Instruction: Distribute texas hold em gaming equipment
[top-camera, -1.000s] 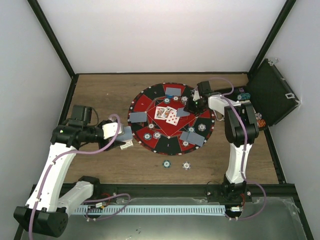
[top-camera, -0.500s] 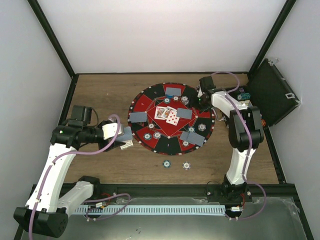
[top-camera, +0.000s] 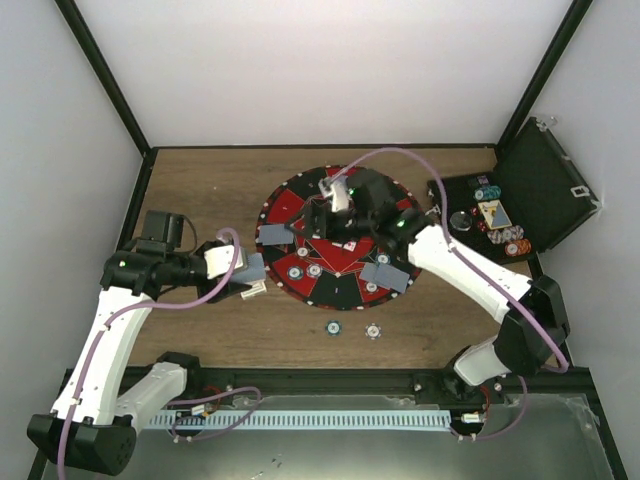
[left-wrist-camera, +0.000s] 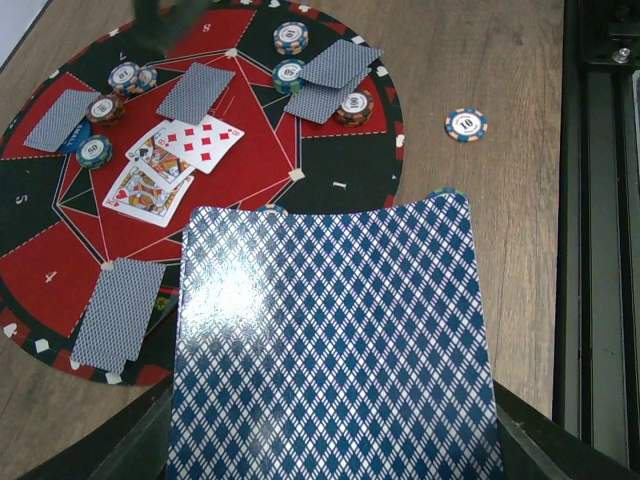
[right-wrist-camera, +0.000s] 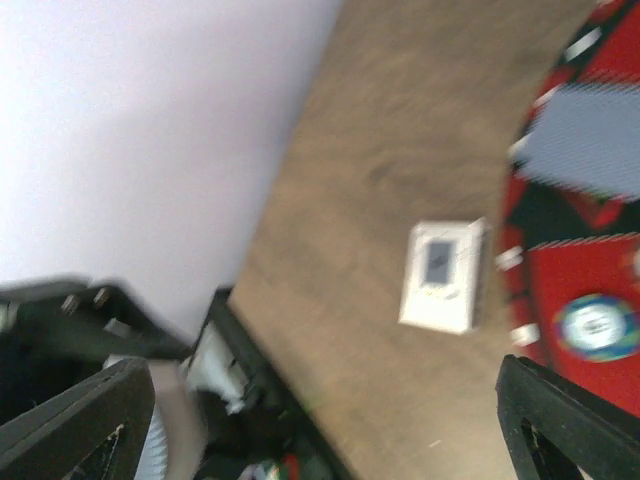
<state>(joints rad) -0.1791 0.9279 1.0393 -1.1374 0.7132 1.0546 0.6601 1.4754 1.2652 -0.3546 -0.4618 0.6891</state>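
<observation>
The robot's left gripper should next move down and to the left in the top view and release the stack of cards there, since bare wood (top-camera: 202, 309) lies beside the white box.
My left gripper (top-camera: 250, 270) is shut on a stack of blue-patterned playing cards (left-wrist-camera: 330, 340) by the left rim of the round red-and-black mat (top-camera: 340, 285). The stack hides its jaws in the left wrist view. On the mat lie face-down cards (left-wrist-camera: 120, 310), three face-up cards (left-wrist-camera: 170, 165) and striped chips (left-wrist-camera: 290, 38). My right gripper (top-camera: 318, 215) hangs over the mat's middle, pointing left. In the blurred right wrist view its fingers (right-wrist-camera: 90, 420) stand wide apart with nothing between them.
Two chips (top-camera: 332, 327) (top-camera: 373, 331) lie on the wood in front of the mat. A black hinged case (top-camera: 540, 190) with more chips stands open at the right. A small white box (right-wrist-camera: 445, 275) sits at the mat's left edge. Walls close in on three sides.
My right arm has swung from the mat's far right edge leftwards over its middle, and its jaws have opened. The left arm and its cards have not moved.
</observation>
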